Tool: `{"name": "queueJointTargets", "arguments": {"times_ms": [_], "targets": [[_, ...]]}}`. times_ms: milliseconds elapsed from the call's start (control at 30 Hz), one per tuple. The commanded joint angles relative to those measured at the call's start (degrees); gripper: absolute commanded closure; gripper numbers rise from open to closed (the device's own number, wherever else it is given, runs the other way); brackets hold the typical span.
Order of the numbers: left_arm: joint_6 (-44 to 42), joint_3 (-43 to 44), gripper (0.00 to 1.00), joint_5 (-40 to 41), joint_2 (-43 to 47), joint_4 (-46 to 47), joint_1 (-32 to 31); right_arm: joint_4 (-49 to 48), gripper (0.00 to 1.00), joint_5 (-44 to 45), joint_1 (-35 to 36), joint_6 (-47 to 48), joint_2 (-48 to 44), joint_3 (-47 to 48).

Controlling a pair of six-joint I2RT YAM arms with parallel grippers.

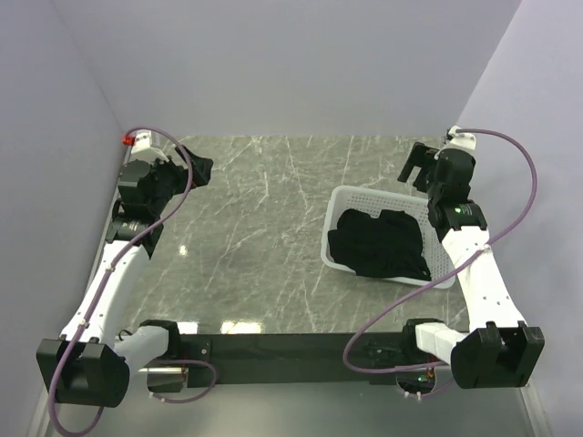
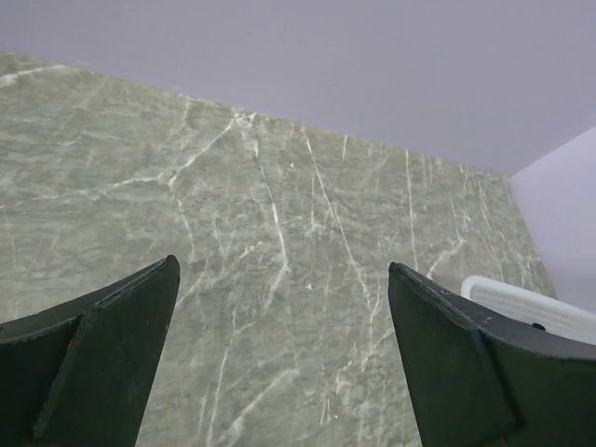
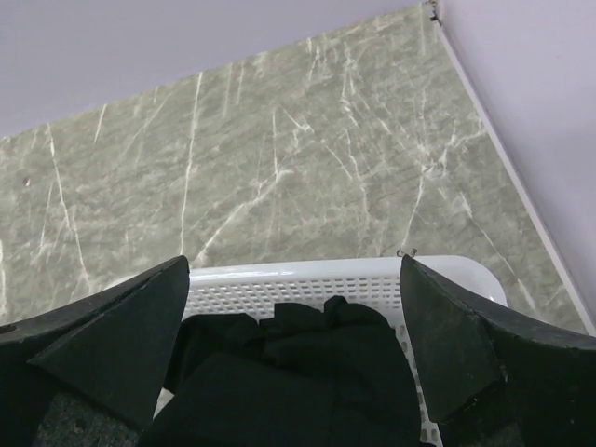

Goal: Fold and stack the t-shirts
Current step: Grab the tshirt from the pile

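My right gripper will move back next, toward the left in the top view, and down onto the heap's left part (image 1: 369, 240) (image 3: 265, 400), because a black t-shirt lies in a heap below and nearer the base.
The black t-shirts (image 1: 383, 242) lie crumpled in a heap inside a white perforated basket (image 1: 350, 197) on the right of the marble table. In the right wrist view the t-shirts (image 3: 298, 372) fill the basket (image 3: 279, 291) just below my right gripper (image 3: 293, 265), which is open and empty above the basket's far side. From above, the right gripper (image 1: 420, 165) hangs over the basket's far right corner. My left gripper (image 1: 194, 169) is at the far left of the table. It is open and empty (image 2: 282, 270) over bare marble. No print or label shows.
The grey-green marble table (image 1: 264, 228) runs to lilac walls on three sides. The basket's corner (image 2: 526, 305) shows at the right edge of the left wrist view. A black bar (image 1: 273, 348) joins the arm bases at the near edge. Purple cables loop by both arms.
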State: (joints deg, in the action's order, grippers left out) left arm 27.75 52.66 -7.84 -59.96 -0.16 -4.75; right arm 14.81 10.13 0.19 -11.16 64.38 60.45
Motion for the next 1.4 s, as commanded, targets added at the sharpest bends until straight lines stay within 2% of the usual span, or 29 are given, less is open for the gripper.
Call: {"name": "queueJointTargets", "arguments": {"times_ms": [0,33,100,133,200,233,300,333,400,600,700,933,1033,1100,1233,1333,1367], "targets": [[0.1,1.1,0.01,-3.1,-0.8,3.5,0.0,-0.5,0.0,-4.1,0.3,1.2,-0.1,3.3],[0.1,1.3,0.01,-4.4,-1.0,3.7,0.0,-1.0,0.0,-6.9,0.3,6.0,-0.6,3.0],[-0.1,1.6,0.01,-5.4,-1.9,4.0,0.0,-0.9,0.0,-20.4,0.8,11.3,-1.3,2.6],[-0.1,1.7,0.01,-6.2,-2.2,4.0,0.0,0.0,0.0,-26.6,0.9,20.6,-1.7,2.0],[-0.1,2.0,0.01,-6.9,-2.9,3.9,0.0,3.9,0.0,-44.1,1.7,31.1,-2.0,1.9],[-0.2,2.0,0.01,-7.2,-3.1,3.9,0.0,7.8,0.0,-45.3,4.0,36.6,-1.8,2.4],[-0.5,1.7,0.01,-7.6,-3.0,3.9,0.0,10.0,0.0,-43.6,6.7,38.5,-1.4,2.9],[-0.5,1.5,0.01,-7.6,-2.9,3.9,0.0,14.1,0.0,-45.4,7.5,43.0,-0.1,3.9],[-0.4,0.9,0.0,-7.8,-2.4,4.0,0.1,16.2,0.0,-47.8,7.9,44.6,1.1,4.6],[0.1,-1.2,0.01,-9.0,-0.6,3.8,0.0,23.2,0.0,-51.5,8.6,58.1,4.4,3.1],[0.7,-3.4,0.01,-8.7,1.0,3.9,0.0,28.6,0.0,-48.1,11.0,64.3,7.9,3.1],[0.6,-5.6,0.01,-7.5,4.1,2.0,0.0,35.1,0.02,-43.7,12.0,70.9,12.3,2.2],[0.5,-6.3,0.01,-6.9,5.1,1.7,0.0,33.3,0.02,-39.8,12.6,70.7,12.9,0.2],[0.6,-6.9,0.01,-6.8,5.6,1.8,0.0,31.2,0.06,-35.5,13.3,69.5,14.5,-0.9],[0.8,-6.9,0.01,-6.8,5.7,1.6,0.0,27.3,0.25,-32.1,14.6,65.2,18.1,-1.2],[0.7,-6.4,0.0,-6.6,6.0,1.2,0.0,25.9,0.61,-31.1,14.7,62.0,19.4,-0.1],[0.7,-6.3,0.01,-6.5,6.2,1.0,0.0,26.1,0.85,-31.6,14.7,61.3,19.3,0.6]]}}
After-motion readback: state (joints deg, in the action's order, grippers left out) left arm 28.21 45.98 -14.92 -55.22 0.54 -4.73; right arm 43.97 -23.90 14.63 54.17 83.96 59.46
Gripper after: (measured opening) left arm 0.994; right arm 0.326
